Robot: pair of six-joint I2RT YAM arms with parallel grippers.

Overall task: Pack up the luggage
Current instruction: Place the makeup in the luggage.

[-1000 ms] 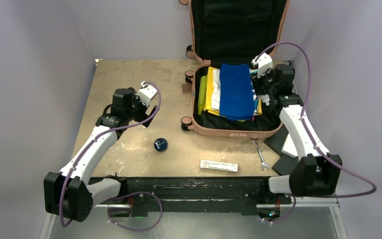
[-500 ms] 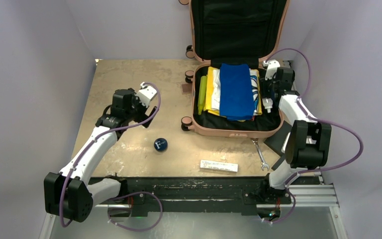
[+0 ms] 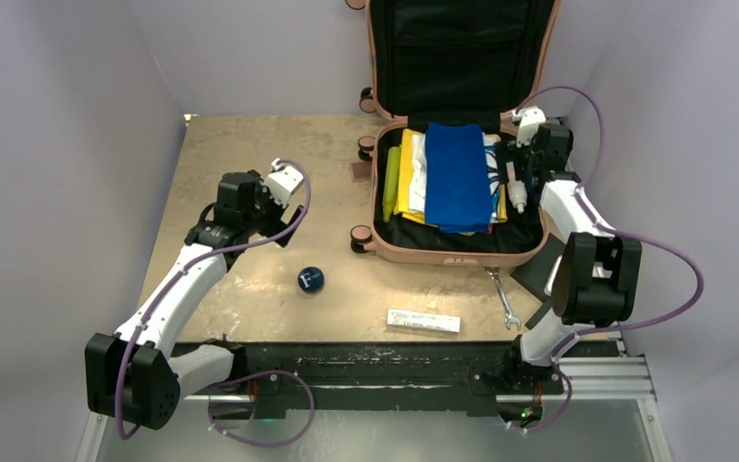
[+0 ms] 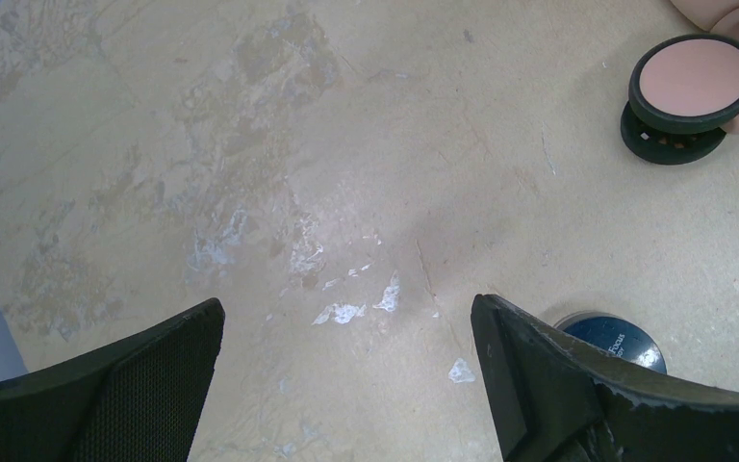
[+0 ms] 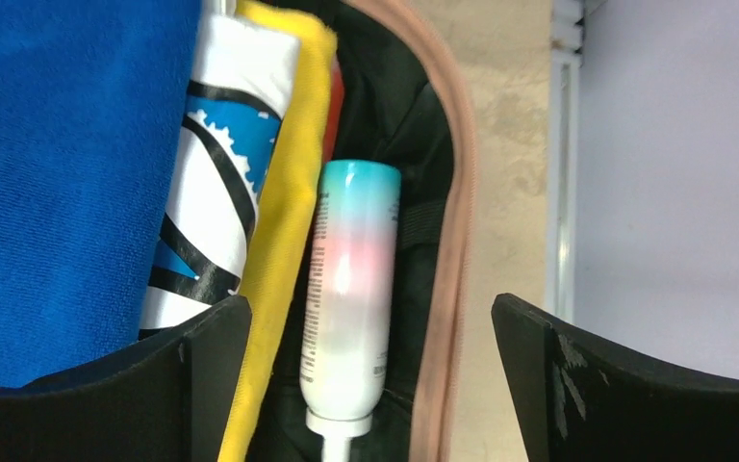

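The flat white box outside the luggage is next for my right gripper. My right gripper will swing back and to the left in the top view, then go down astride the box.
The luggage [image 3: 443,258], a salmon-pink suitcase, lies open at the back right with its lid upright. Inside are a folded blue cloth [image 3: 458,173] over yellow and white clothes. A white bottle with a pink and teal end [image 5: 351,289] lies in the black-lined gap between the yellow cloth [image 5: 284,221] and the pink rim [image 5: 452,250]. My right gripper [image 5: 368,306] hovers open above the bottle [image 3: 515,188], its fingers apart from it. My left gripper [image 4: 346,306] is open over bare tabletop, left of the suitcase. A dark blue round tin [image 4: 625,339] sits beside its right finger.
A wrench [image 3: 503,298] and a flat white box [image 3: 424,320] lie near the front edge. The dark blue round tin [image 3: 311,279] rests mid-table. Black pads [image 3: 539,279] lie at the right edge. A suitcase wheel [image 4: 698,82] sticks out toward the left arm. Walls close both sides.
The right gripper's jaws have spread wide and let go of the white bottle, which now lies in the suitcase. The right arm moved down. The left arm has not moved.
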